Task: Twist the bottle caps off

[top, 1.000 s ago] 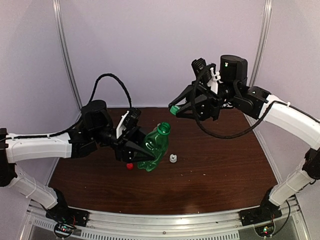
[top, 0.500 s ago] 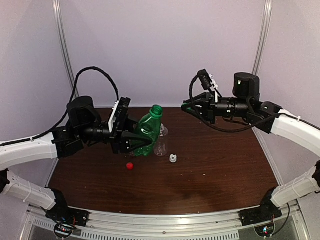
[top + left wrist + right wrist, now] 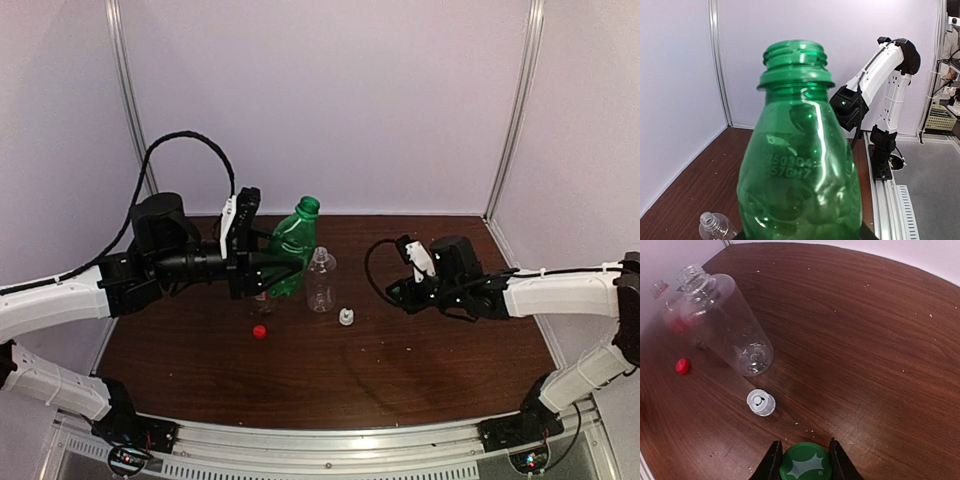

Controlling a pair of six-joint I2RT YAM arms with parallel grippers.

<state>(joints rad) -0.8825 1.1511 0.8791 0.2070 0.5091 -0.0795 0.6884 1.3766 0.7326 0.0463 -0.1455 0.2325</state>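
My right gripper will now go down to the bare wood below it, beside the white cap, and let go of the green cap, because that spot is empty.
My left gripper [image 3: 272, 268] is shut on the green bottle [image 3: 291, 247], holding it upright above the table's back left; its neck is open, with no cap [image 3: 795, 56]. My right gripper [image 3: 397, 291] is low over the table at the right, shut on the green cap [image 3: 805, 465]. The clear unlabelled bottle [image 3: 320, 281] stands uncapped beside the green one and also shows in the right wrist view [image 3: 727, 327]. The white cap [image 3: 346, 318] and the red cap [image 3: 259, 331] lie loose on the table. The red-label bottle [image 3: 671, 317] stands left of the clear one, uncapped.
The table is dark wood [image 3: 430, 360] with pale walls on three sides and a metal rail along the near edge. The right arm's upright link and base [image 3: 885, 90] show in the left wrist view.
My right arm has come down from high at the back to just above the table, still holding the green cap. My left arm has lifted the green bottle back and stood it upright.
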